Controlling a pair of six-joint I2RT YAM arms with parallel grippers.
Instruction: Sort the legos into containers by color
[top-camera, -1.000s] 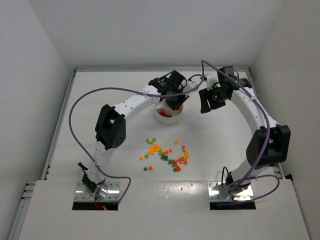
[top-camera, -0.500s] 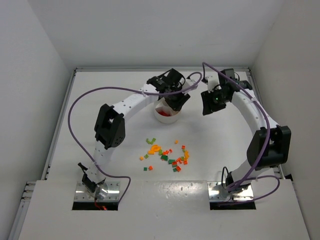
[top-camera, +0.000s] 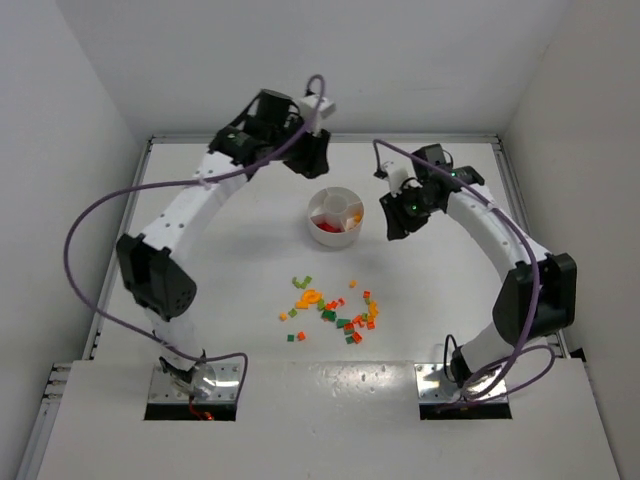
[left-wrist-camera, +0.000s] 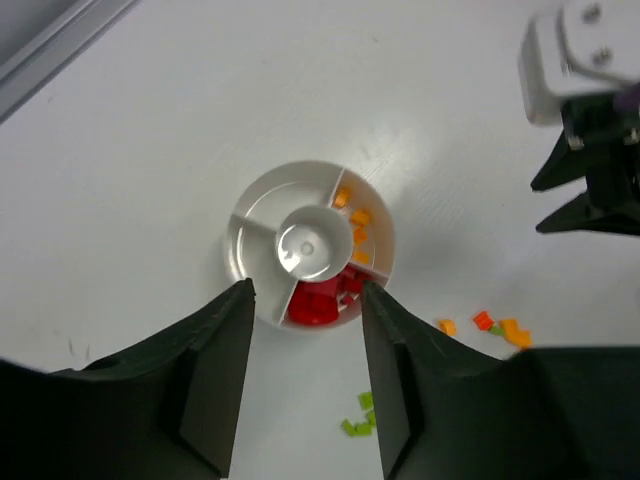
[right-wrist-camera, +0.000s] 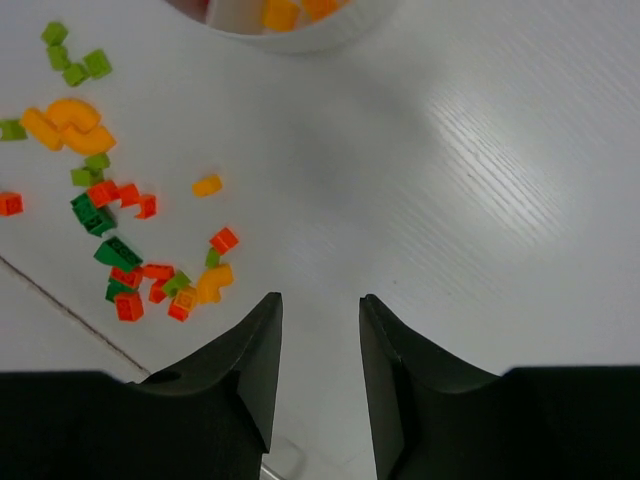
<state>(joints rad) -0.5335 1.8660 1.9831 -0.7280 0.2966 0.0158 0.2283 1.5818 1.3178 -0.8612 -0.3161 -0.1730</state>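
Observation:
I will lower my right gripper back and to the left in the top view, onto the small yellow-orange brick, because it lies alone, away from the pile.
The containers are wedges of one round white dish at mid-table. In the left wrist view its rim encloses a red-brick wedge and an orange-brick wedge; the other wedges look bare. Loose legos in red, orange, yellow and green lie scattered nearer the arm bases, also seen as a pile. My left gripper hovers high behind-left of the dish, open and empty. My right gripper hangs right of the dish, open with nothing between its fingers.
White walls enclose the table on three sides, with a metal rail along the edge. Purple cables loop off both arms. The right arm's wrist shows beside the dish. A seam crosses the table near the pile.
The left arm has risen and swung back-left away from the dish, its jaws opening. The right gripper has shifted left and nearer, its jaws narrowing.

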